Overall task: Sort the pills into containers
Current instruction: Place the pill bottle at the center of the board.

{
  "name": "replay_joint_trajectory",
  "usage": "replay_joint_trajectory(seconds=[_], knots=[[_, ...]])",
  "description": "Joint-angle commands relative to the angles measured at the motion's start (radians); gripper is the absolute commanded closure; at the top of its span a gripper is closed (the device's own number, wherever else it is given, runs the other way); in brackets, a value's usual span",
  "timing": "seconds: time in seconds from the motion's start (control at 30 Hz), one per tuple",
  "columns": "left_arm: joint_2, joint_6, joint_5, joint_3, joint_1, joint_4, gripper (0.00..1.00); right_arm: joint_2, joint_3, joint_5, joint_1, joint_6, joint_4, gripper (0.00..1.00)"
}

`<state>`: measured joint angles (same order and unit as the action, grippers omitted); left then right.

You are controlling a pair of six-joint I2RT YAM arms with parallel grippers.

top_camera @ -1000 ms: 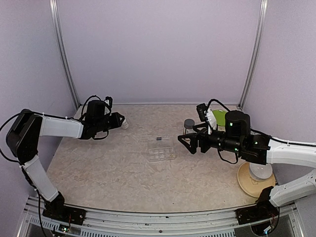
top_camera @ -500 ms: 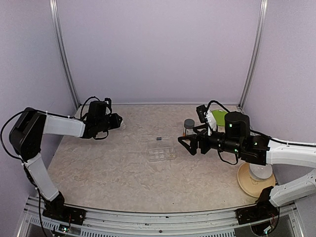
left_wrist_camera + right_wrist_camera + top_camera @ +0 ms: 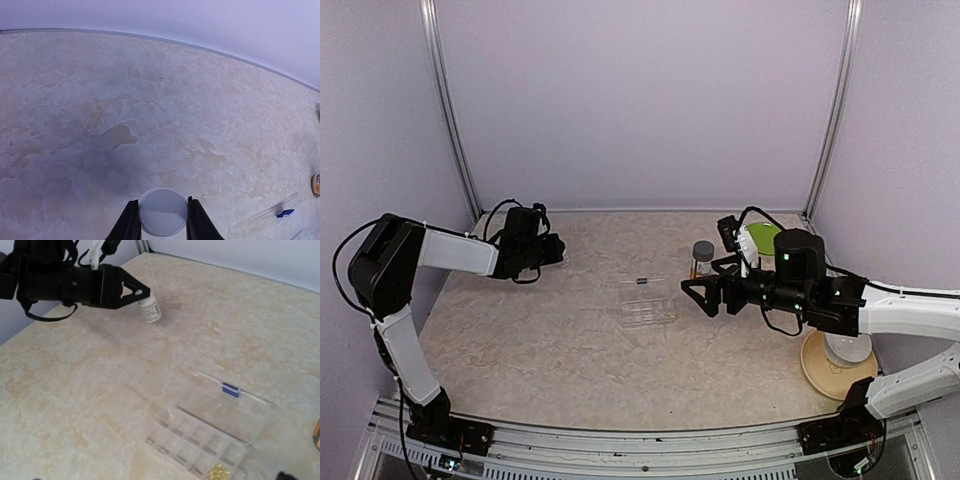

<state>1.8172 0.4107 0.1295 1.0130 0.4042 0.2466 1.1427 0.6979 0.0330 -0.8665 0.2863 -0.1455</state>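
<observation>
My left gripper moves down next until the base of the small white bottle [image 3: 151, 310] meets the table, then opens.
A flat clear pill box [image 3: 647, 309] lies open mid-table, its lid folded back. In the right wrist view [image 3: 197, 440] its row of small compartments shows, with several tiny yellow pills [image 3: 216, 472] in one end compartment. The only dark blue piece [image 3: 230, 389] sits on the lid's far edge like a clasp. My left gripper [image 3: 560, 251] is at the far left, shut on a small white bottle [image 3: 151, 310], seen as a white disc [image 3: 163, 211] between its fingers. My right gripper [image 3: 692, 292] hangs open and empty just right of the box.
A small bottle with a grey cap [image 3: 702, 257] stands behind the right gripper. A round green plate [image 3: 766, 238] lies at the back right. A white bowl on a tan plate [image 3: 841, 361] sits at the right front, under the right arm.
My left gripper has moved the white bottle a little further left and down. The right arm has barely moved.
</observation>
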Motion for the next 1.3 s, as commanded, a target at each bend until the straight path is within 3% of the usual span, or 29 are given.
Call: replay_joint_trajectory(seconds=[0.0, 0.87, 0.97, 1.1, 1.27], knots=[[0.027, -0.017, 0.033, 0.029, -0.007, -0.013, 1.00, 0.003, -0.012, -0.015, 0.010, 0.011, -0.005, 0.00], [0.107, -0.026, 0.100, 0.040, -0.008, -0.026, 0.98, 0.033, -0.009, -0.011, 0.009, 0.010, -0.012, 0.00], [0.111, -0.023, 0.094, 0.037, -0.008, -0.026, 0.94, 0.038, -0.005, -0.013, 0.009, 0.009, -0.009, 0.00], [0.110, -0.021, 0.087, 0.035, -0.008, -0.028, 0.77, 0.045, 0.003, -0.014, 0.009, 0.006, -0.005, 0.00], [0.097, -0.015, 0.080, 0.032, -0.008, -0.032, 0.65, 0.056, 0.016, -0.018, 0.010, -0.001, 0.004, 0.00]])
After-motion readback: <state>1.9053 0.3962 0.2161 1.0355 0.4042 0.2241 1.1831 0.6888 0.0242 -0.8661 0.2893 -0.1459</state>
